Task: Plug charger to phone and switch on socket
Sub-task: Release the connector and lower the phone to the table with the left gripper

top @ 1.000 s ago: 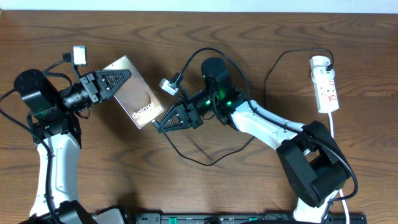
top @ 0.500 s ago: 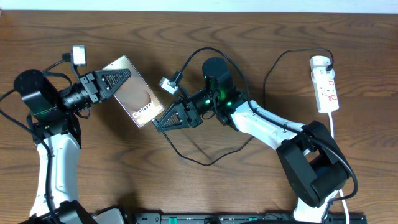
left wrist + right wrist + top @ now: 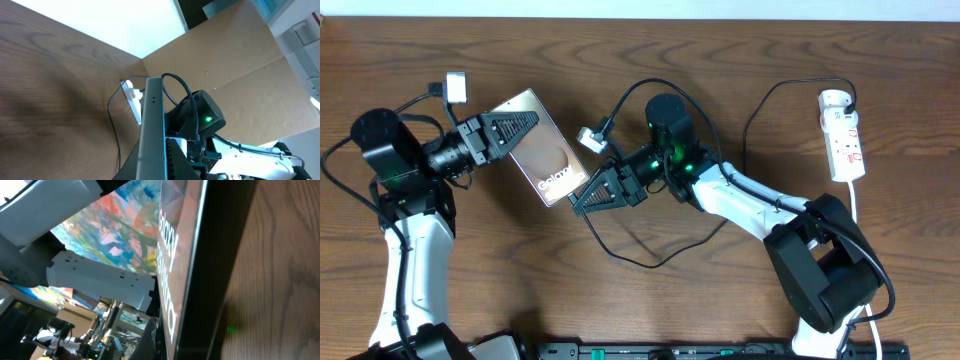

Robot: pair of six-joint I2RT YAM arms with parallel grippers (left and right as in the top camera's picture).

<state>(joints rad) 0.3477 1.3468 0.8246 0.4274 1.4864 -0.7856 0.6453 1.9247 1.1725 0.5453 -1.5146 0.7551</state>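
My left gripper moves back and down next, lays the tilted phone on the bare tabletop below the gripper and nearer the base, and lets go.
The phone (image 3: 548,155), bronze-backed with white lettering, is held tilted above the table by my left gripper (image 3: 525,125), which is shut on its upper left end. It shows edge-on in the left wrist view (image 3: 152,120). My right gripper (image 3: 576,204) is shut, its tip against the phone's lower right end. The charger cable (image 3: 640,258) leaves its tip, loops over the table and runs to the white adapter (image 3: 834,100) in the socket (image 3: 846,145). The plug tip is hidden. The phone's back and dark edge (image 3: 185,255) run down the middle of the right wrist view.
The socket lies at the far right with its white cord (image 3: 855,205) trailing toward the front edge. It also shows in the left wrist view (image 3: 132,95), far off, beside the black cable (image 3: 114,125). The right arm stretches across the table's middle.
My left arm and the phone have shifted slightly to the right, toward the right gripper. The right gripper has stayed in place.
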